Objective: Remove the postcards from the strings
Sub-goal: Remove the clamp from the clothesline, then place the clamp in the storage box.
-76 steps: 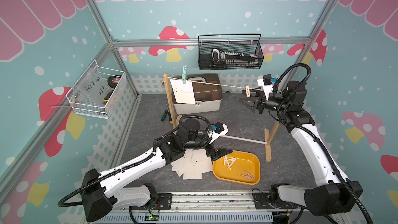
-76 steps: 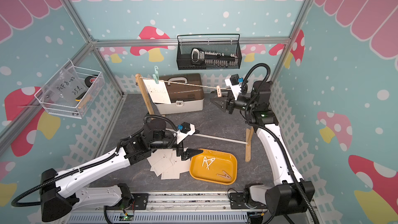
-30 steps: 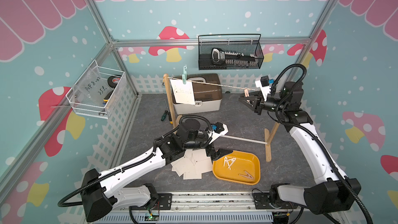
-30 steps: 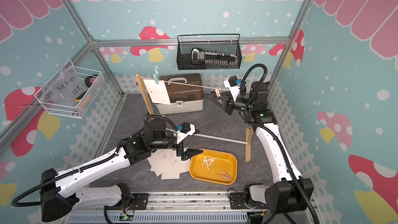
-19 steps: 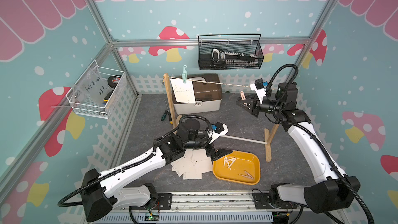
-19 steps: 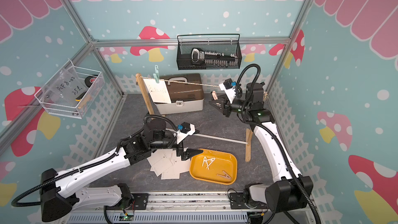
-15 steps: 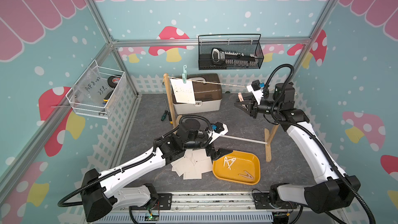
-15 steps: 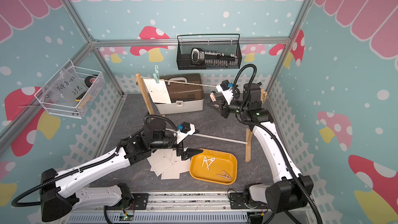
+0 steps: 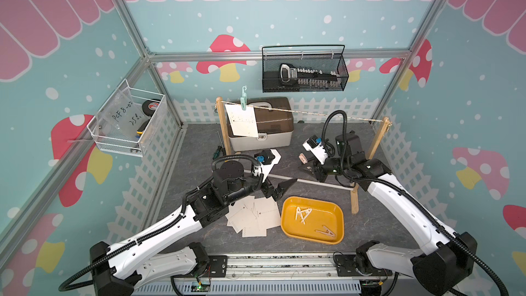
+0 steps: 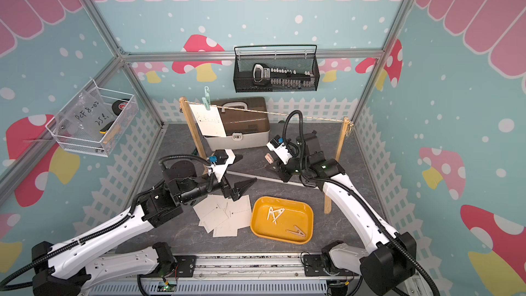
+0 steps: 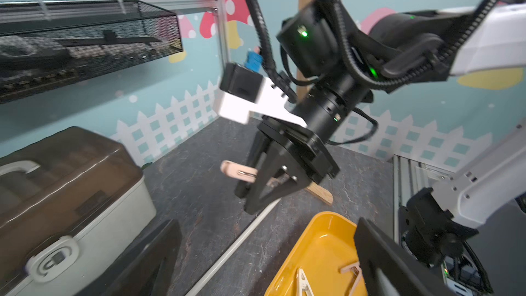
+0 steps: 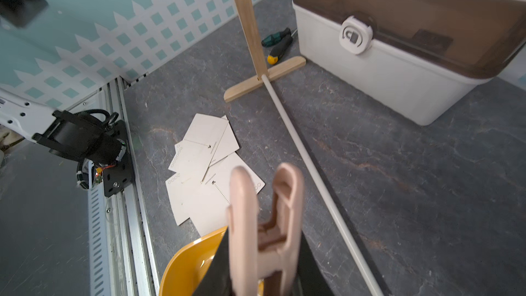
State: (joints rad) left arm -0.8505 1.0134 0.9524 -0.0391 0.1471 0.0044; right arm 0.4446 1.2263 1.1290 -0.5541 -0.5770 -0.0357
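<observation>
I will move my right gripper back toward my base, tipping it downward, over the yellow tray [image 9: 311, 226] [image 12: 193, 260] to let go of the clothespin, because other clothespins already lie there.
One cream postcard [image 9: 242, 121] hangs from the twine string [image 9: 313, 113] near the left post, pinned by a teal clothespin [image 9: 243, 101]. Several more postcards [image 9: 253, 217] lie in a loose pile on the grey table, also seen in the right wrist view [image 12: 205, 163]. My left gripper [image 9: 280, 189] hovers open and empty high above that pile. My right gripper [image 9: 308, 168] hangs well below the string, shut on a pale pink clothespin [image 9: 303, 158] whose prongs stick out ahead of the fingers [image 12: 264, 212].
A yellow tray [image 9: 336, 217] holding a few clothespins sits right of the pile. A grey toolbox with a brown lid [image 9: 273, 135] stands behind the line. The two wooden posts [image 9: 377, 138] are joined by a white rod [image 9: 321, 182]. A screwdriver [image 9: 217, 152] lies near the left post.
My right arm has come down and leftward from the string, carrying the pink clothespin low over the table. The left arm has risen a little and moved sideways, still open.
</observation>
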